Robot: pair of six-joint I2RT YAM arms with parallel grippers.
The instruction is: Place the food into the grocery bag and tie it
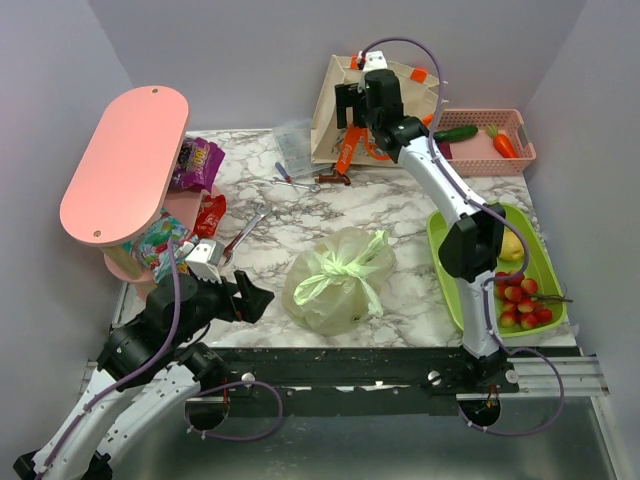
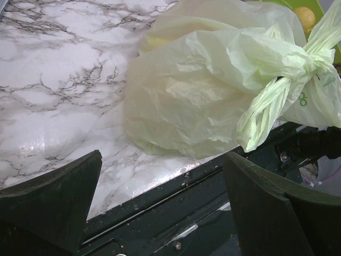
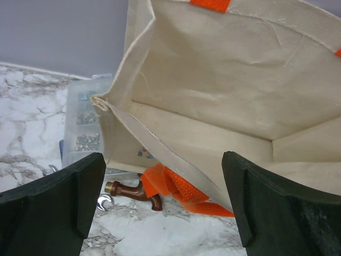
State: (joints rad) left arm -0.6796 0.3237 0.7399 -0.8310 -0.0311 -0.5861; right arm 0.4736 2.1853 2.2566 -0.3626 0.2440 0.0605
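Observation:
The cloth edge of the tote's near rim runs between my right gripper's fingers. Next, my open right gripper lowers onto that rim of the beige canvas tote and closes.
The pale green grocery bag (image 1: 338, 281) lies on the marble table near the front middle, bulging, its two handles knotted together on top (image 1: 345, 263). In the left wrist view the bag (image 2: 213, 90) fills the upper right, and something yellow shows faintly through the plastic. The food inside is otherwise hidden. My left gripper (image 1: 255, 297) is open and empty, just left of the bag, over the table's front edge (image 2: 160, 208). My right gripper (image 1: 352, 108) is open and empty, far back at the mouth of the beige canvas tote (image 3: 224, 90).
A green tray (image 1: 452, 290) at the right holds strawberries and a yellow fruit. A pink basket (image 1: 520, 160) with a cucumber and a carrot stands back right. A pink shelf (image 1: 125, 160) with snack packets stands at the left. Small tools and a screw box lie near the tote.

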